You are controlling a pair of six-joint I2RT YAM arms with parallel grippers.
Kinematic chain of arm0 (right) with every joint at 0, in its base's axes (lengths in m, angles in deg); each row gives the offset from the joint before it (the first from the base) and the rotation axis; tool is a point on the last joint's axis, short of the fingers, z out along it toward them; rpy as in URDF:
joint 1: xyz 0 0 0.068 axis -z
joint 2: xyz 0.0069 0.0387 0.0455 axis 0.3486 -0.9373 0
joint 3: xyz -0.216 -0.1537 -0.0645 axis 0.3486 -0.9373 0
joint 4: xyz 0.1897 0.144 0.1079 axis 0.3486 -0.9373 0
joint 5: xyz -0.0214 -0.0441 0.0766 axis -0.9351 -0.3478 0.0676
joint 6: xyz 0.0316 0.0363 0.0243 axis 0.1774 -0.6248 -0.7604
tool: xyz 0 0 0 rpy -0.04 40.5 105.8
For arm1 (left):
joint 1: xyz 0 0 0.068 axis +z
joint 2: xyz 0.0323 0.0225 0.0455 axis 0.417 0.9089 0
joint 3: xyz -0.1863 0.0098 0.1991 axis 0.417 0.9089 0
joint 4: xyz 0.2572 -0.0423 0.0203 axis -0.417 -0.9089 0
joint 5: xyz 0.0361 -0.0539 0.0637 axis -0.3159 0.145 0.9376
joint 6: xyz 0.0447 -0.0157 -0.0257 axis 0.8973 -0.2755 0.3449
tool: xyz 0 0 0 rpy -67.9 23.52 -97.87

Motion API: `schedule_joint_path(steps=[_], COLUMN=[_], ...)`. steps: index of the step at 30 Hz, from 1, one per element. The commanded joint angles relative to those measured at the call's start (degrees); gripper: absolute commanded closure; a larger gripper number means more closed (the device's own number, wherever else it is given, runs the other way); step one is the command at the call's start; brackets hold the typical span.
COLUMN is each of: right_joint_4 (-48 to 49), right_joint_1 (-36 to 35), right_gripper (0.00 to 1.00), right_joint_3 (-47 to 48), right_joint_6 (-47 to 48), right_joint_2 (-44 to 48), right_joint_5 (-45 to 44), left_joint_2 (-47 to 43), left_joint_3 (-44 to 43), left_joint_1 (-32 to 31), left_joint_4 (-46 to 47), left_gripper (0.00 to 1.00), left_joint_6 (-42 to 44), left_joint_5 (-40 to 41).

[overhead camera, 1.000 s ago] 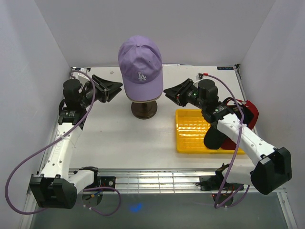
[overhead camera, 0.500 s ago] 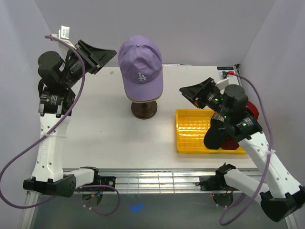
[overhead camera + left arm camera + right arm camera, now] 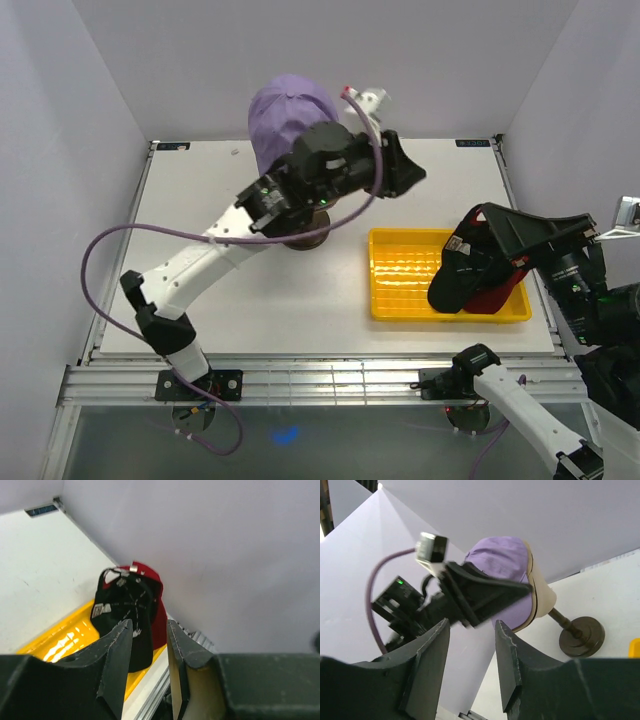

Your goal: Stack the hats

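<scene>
The black cap lies on top. My left gripper will next move back and down to the black cap's brim beside the red cap.
A lavender cap sits on the beige mannequin head, half hidden behind my left arm. It also shows in the right wrist view. A black cap lies on top of a red cap in the yellow tray. The left wrist view shows the black cap, the red cap and the tray below. My left gripper is open and empty, raised right of the head. My right gripper is open and empty, high above the tray's right end.
The mannequin head stands on a dark round base at the table's back middle. White walls close in the table on three sides. A metal rail runs along the near edge.
My left arm swung from the far left across in front of the lavender cap to its right side. My right arm rose and drew back to the right, over the tray. Both stayed open.
</scene>
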Motion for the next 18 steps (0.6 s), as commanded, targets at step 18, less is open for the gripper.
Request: schedule_joint_path(steps=[18], right_joint_4=[-7.5], right_joint_1=[0.1], right_gripper=[0.52], right_joint_3=[8.6], right_joint_6=[6.3], right_joint_2=[-3.2], right_joint_5=[-7.2], left_joint_2=[24.3], left_joint_3=[9.1], left_joint_1=[-15.3], left_joint_4=[11.8], left_gripper=[0.5], left_joint_6=[0.7], left_joint_5=[5.8])
